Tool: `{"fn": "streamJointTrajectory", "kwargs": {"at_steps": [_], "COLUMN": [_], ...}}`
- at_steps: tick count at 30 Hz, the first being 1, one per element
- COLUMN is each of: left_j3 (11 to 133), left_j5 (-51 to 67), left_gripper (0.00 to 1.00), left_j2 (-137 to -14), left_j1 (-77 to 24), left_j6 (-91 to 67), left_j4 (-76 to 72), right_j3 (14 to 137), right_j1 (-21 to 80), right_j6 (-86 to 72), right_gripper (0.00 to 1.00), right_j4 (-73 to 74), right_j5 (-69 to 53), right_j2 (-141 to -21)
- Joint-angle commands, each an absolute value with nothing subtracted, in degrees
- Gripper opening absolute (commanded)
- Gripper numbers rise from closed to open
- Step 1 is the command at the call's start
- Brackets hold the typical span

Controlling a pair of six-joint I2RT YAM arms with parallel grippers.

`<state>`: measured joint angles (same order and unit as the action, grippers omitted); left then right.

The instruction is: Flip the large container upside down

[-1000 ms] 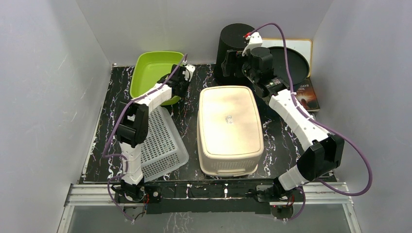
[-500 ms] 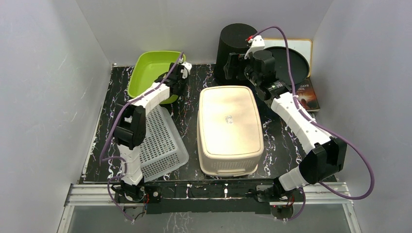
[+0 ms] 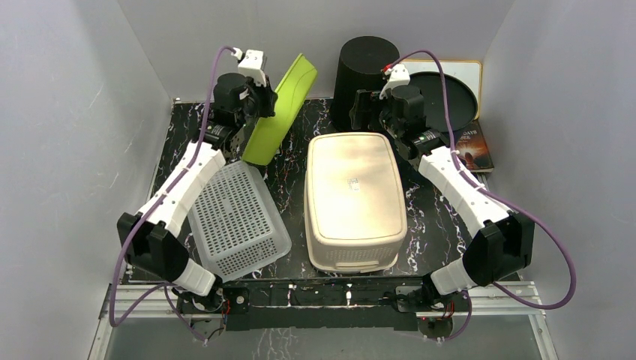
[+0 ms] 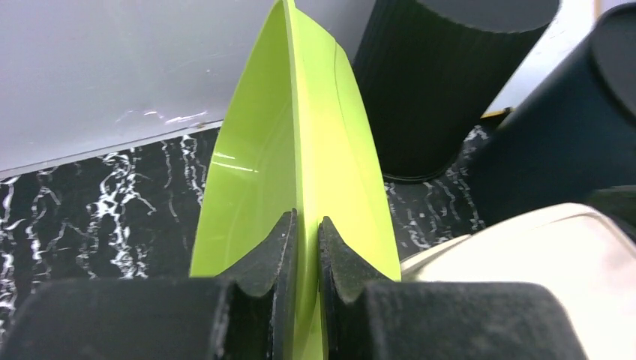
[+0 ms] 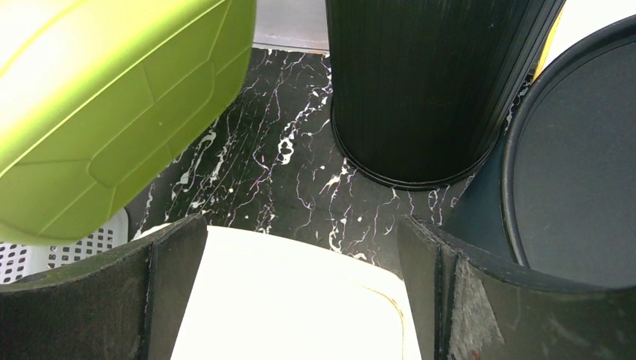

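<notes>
I will swing my left gripper to the left in the top view next, then lower it to the bare tabletop and let go, because the green container is tipped on its edge.
A lime-green container is tipped up on its edge at the back left, its open side facing left. My left gripper is shut on its rim; the left wrist view shows both fingers pinching the thin green wall. A large cream container lies bottom-up in the middle of the table. My right gripper hovers open and empty over its far end, its jaws wide over the cream surface. The green container's underside also shows in the right wrist view.
A tall black ribbed bin stands at the back behind the cream container. A tall round black bin, a white board and a book are at the back right. A white mesh basket lies at the front left.
My left arm has swung left and up, lifting the green container from lying flat to standing on its edge. My right gripper has barely moved.
</notes>
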<state>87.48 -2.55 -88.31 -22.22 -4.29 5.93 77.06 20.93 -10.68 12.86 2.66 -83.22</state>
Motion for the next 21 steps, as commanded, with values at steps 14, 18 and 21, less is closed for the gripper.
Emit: {"fn": "streamJointTrajectory", "kwargs": {"at_steps": [14, 18, 21], "left_j3": [63.9, 60.0, 56.9], "left_j5": [1.9, 4.8, 8.1], "left_gripper": [0.00, 0.00, 0.00], "left_j2": [-86.5, -88.1, -88.6], "left_j1": [-9.9, -4.5, -0.4], "left_j6": [-28.9, -32.6, -36.8], "left_j4": [-14.7, -17.9, -21.2], "right_j3": [77.4, 77.3, 77.3], "right_j1": [20.6, 20.5, 20.5], "right_j6": [-10.4, -10.5, -10.5], "right_gripper": [0.98, 0.98, 0.98], "right_j4": [9.6, 9.4, 9.3], "right_j5": [2.9, 2.7, 2.7], "right_j2": [-80.6, -80.9, -81.3]}}
